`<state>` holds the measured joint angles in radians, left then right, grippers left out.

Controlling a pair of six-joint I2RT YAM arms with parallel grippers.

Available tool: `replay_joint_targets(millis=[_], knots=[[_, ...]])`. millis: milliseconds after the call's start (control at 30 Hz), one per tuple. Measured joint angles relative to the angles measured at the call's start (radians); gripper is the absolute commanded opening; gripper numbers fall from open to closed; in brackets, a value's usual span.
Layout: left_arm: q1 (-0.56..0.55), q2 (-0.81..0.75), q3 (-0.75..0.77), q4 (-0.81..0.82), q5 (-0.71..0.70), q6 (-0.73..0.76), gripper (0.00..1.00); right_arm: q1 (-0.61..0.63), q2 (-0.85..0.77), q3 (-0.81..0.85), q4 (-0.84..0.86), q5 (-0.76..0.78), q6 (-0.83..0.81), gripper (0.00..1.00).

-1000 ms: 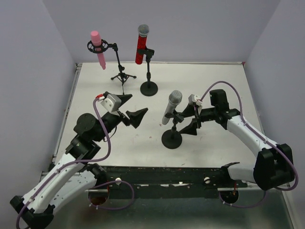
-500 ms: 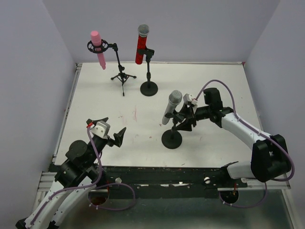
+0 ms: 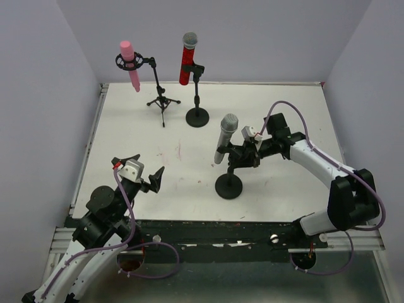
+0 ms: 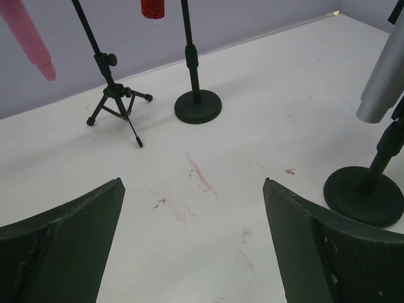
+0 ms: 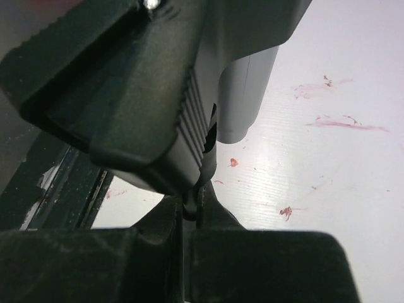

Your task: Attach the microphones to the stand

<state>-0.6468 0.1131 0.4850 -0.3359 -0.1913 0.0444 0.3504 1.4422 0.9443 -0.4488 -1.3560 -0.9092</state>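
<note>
My right gripper carries the near stand outward onto the tabletop spot beside the red microphone's stand next and releases it there, since that spot is empty.
Three microphones sit in stands. The pink microphone (image 3: 130, 63) hangs in a tripod stand (image 3: 163, 101) at the back left, and the red microphone (image 3: 187, 60) sits on a round-base stand (image 3: 197, 117) beside it. The silver-grey microphone (image 3: 224, 136) leans in the black clip (image 5: 139, 113) of the near stand (image 3: 228, 185). My right gripper (image 3: 243, 155) is shut on a thin black part just under that clip. My left gripper (image 3: 145, 169) hangs open and empty at the near left, well apart from the stands.
Faint red smears (image 4: 202, 177) mark the white table between the arms. Walls close the table at the back and both sides. In the left wrist view the near stand's base (image 4: 363, 196) lies to the right of my open fingers.
My right gripper has closed on the near stand's pole, just under the clip, and shifted slightly left, nudging the silver-grey microphone. My left arm pulled back toward the near left edge, still open.
</note>
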Motion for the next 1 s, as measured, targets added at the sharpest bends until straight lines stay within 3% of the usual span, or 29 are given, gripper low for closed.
replay_joint_targets(millis=[167,267,433,767,1000], knots=[[0.013,0.013,0.0,0.0,0.0,0.003,0.99,0.0,0.065,0.112,-0.154,0.028,-0.103,0.0],[0.018,0.013,0.0,0.002,0.0,0.005,0.99,0.004,0.107,0.196,-0.158,0.096,-0.092,0.0],[0.024,0.013,0.0,0.002,-0.012,0.012,0.99,0.003,0.175,0.293,0.028,0.228,0.06,0.0],[0.046,0.012,-0.009,0.014,-0.041,0.024,0.99,-0.081,0.476,0.566,0.375,0.367,0.4,0.0],[0.066,0.023,-0.011,0.028,-0.04,0.032,0.99,-0.14,0.578,0.637,0.502,0.436,0.546,0.01]])
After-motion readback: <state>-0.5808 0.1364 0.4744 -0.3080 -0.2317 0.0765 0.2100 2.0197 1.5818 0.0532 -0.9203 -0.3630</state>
